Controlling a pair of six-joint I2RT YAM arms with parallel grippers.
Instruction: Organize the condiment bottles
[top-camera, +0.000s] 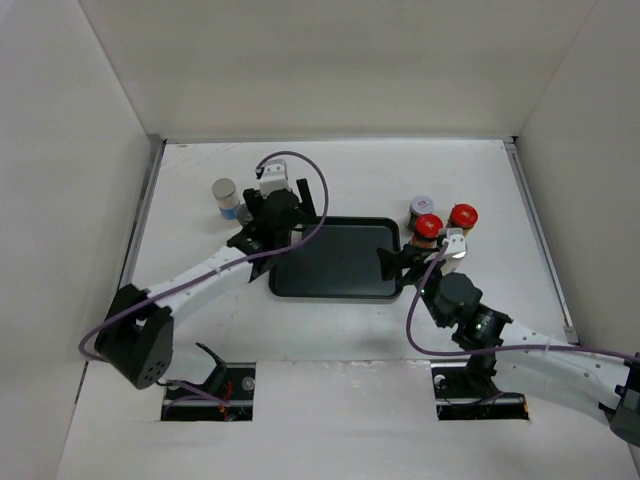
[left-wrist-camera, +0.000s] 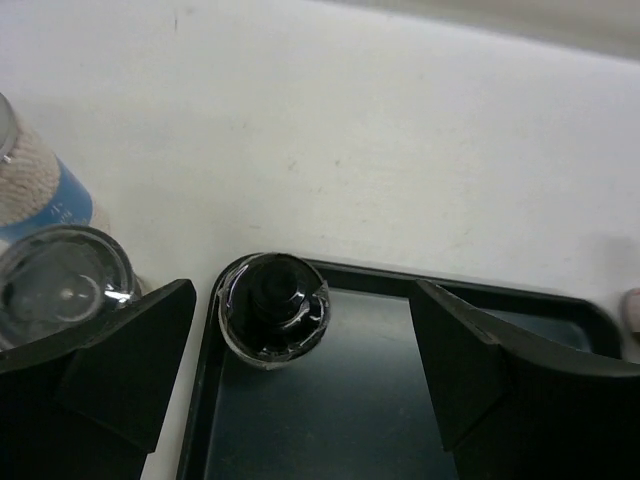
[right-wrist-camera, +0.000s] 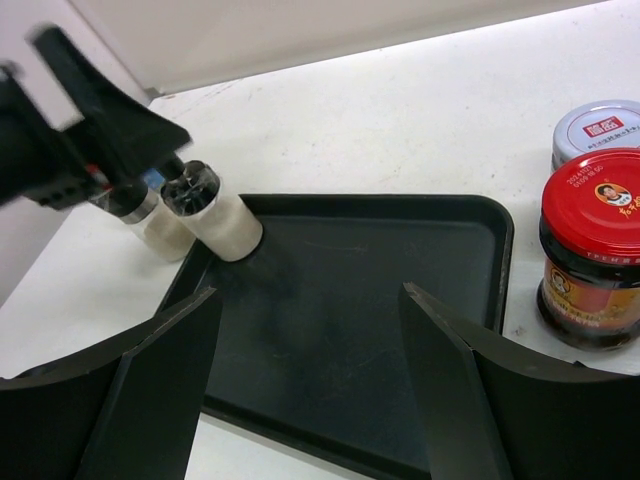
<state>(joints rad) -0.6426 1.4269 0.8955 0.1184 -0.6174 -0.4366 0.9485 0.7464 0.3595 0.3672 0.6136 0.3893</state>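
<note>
The clear-capped shaker (left-wrist-camera: 60, 280) still stands outside the black tray, so my left gripper needs to go to the left in the top view and down over it next.
A white shaker with a black cap (left-wrist-camera: 272, 308) stands in the far left corner of the black tray (left-wrist-camera: 330, 420). My left gripper (left-wrist-camera: 300, 375) is open above it, its fingers apart from the cap. A clear-capped shaker (left-wrist-camera: 60, 280) and a blue-labelled bottle (left-wrist-camera: 40, 195) stand just left of the tray. In the right wrist view a brown jar with a red lid (right-wrist-camera: 590, 250) and a silver-lidded jar (right-wrist-camera: 598, 128) stand right of the tray (right-wrist-camera: 380, 290). My right gripper (right-wrist-camera: 310, 385) is open and empty over the tray's near right part.
From above, the tray (top-camera: 335, 265) lies mid-table between my left gripper (top-camera: 268, 222) and right gripper (top-camera: 392, 262). Two red-lidded jars (top-camera: 428, 226) (top-camera: 463, 216) and the silver-lidded jar (top-camera: 422, 206) cluster at its right. A grey-capped bottle (top-camera: 226, 197) stands at its left. White walls enclose the table.
</note>
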